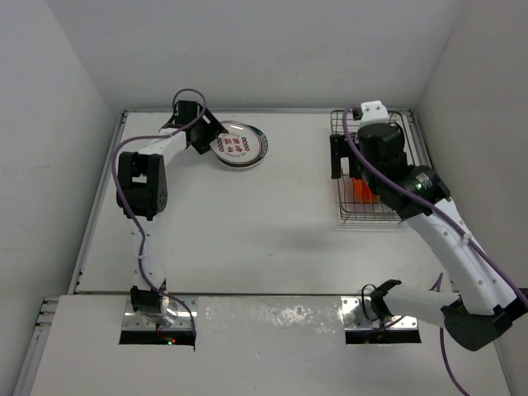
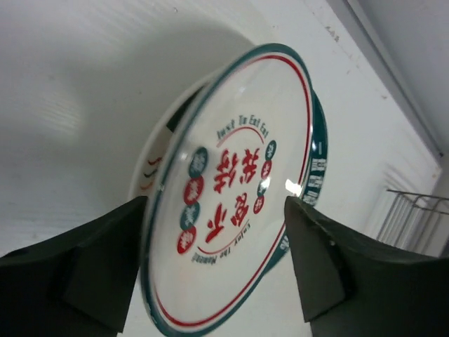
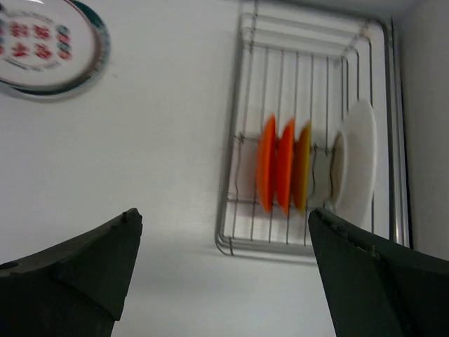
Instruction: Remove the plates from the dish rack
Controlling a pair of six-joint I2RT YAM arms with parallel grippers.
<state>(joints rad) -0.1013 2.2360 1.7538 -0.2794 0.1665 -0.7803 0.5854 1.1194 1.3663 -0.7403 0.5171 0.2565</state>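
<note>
My right gripper goes to the right in the wrist view and down onto the white plate's top rim (image 3: 366, 151) next, as that plate stands upright below it.
A white plate with a teal rim ring and red characters (image 2: 231, 182) lies tilted on another plate (image 2: 317, 158) at the back of the table (image 1: 241, 146). My left gripper (image 2: 214, 270) is open at its left edge, one finger on each side, holding nothing; it also shows in the top view (image 1: 206, 136). The silver wire dish rack (image 3: 242, 140) stands at the back right (image 1: 375, 216). It holds upright two orange-red plates (image 3: 275, 172), an amber-yellow plate (image 3: 302, 168) and white plates (image 3: 356, 161). My right gripper (image 3: 224, 274) is open and empty above the rack's left side (image 1: 338, 157).
White walls close in the table at the back and both sides. The rack sits close to the right wall. A raised table rim (image 1: 247, 110) runs along the back. The arm bases sit at the near edge.
</note>
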